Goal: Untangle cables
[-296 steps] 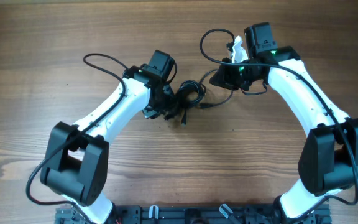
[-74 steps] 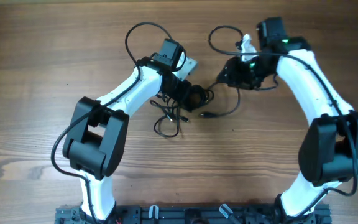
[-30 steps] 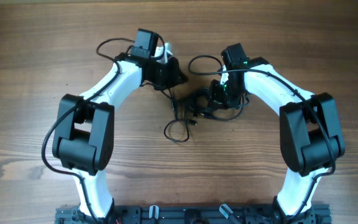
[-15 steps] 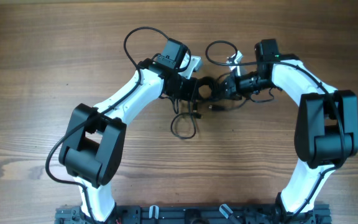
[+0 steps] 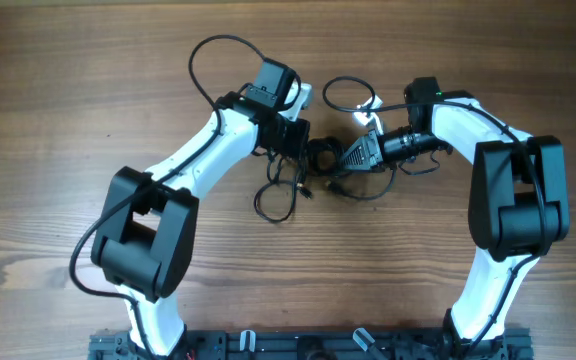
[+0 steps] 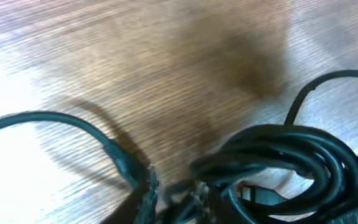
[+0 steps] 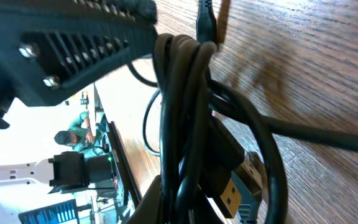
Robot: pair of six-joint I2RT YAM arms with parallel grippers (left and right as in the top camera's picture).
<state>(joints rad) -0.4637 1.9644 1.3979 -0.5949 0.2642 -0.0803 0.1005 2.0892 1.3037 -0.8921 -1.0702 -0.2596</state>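
The cables sit bunched together between my right gripper's fingers. It should next tip down toward the tabletop below it and let go of the bundle of cables there.
The cables [image 5: 320, 157] are a small black knot at mid-table between the two grippers. A loose loop [image 5: 276, 200] trails toward the front left, and a plug end [image 5: 336, 186] lies in front of the knot. My left gripper [image 5: 301, 143] is against the knot's left side. The left wrist view is blurred and shows its fingertips at the bottom edge, by the coiled cables [image 6: 278, 155]. My right gripper [image 5: 351, 157] meets the knot from the right. It is shut on a bundle of cable strands [image 7: 179, 124] that run down between its fingers beside a gold USB plug [image 7: 229, 193].
Each arm's own thicker black wire arches behind it, one at the left [image 5: 208, 60] and one at the right [image 5: 343, 90]. The left arm's black gripper body [image 7: 73, 37] fills the top left of the right wrist view. The arm bases [image 5: 318, 345] stand at the front edge.
Both grippers have stayed at the knot. The right gripper has dropped lower and reached further left, the knot has moved toward the front, and the loose loop has slid left.
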